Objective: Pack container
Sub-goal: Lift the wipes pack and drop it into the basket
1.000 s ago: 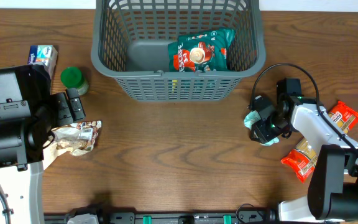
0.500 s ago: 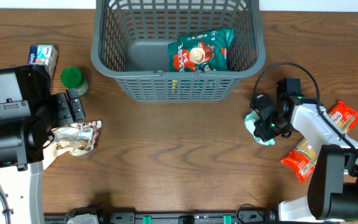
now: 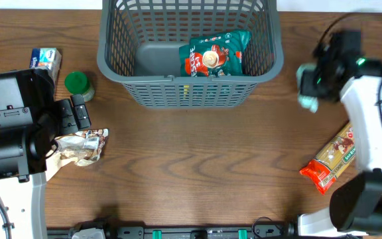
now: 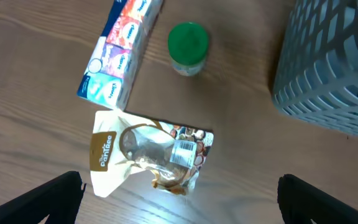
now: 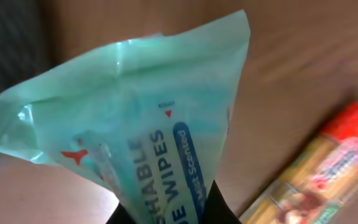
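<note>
The robot's right gripper needs to rise over the basket's rim next, then go down toward the bottom of the basket, beside the green and red coffee packet (image 3: 215,54).
The container, a dark grey lattice basket (image 3: 270,66), stands at the far centre with a green and red coffee packet (image 3: 215,54) inside. My right gripper (image 3: 314,76) is shut on a pale green wipes pack (image 3: 306,101), held in the air to the right of the basket. In the right wrist view the pack (image 5: 142,124) fills the frame above the jaws (image 5: 166,211). My left gripper (image 3: 79,114) is open and empty high above a beige snack pouch (image 3: 78,146). The left wrist view shows the pouch (image 4: 148,158) between the wide-open fingers (image 4: 179,199).
A green-lidded jar (image 3: 78,83) and a small tissue box (image 3: 45,60) sit at the far left, also in the left wrist view as jar (image 4: 188,46) and box (image 4: 120,53). A red and yellow snack packet (image 3: 330,162) lies at the right.
My right gripper has lifted the wipes pack off the table and carried it up and away, to beside the basket's right wall. The left arm has not moved.
</note>
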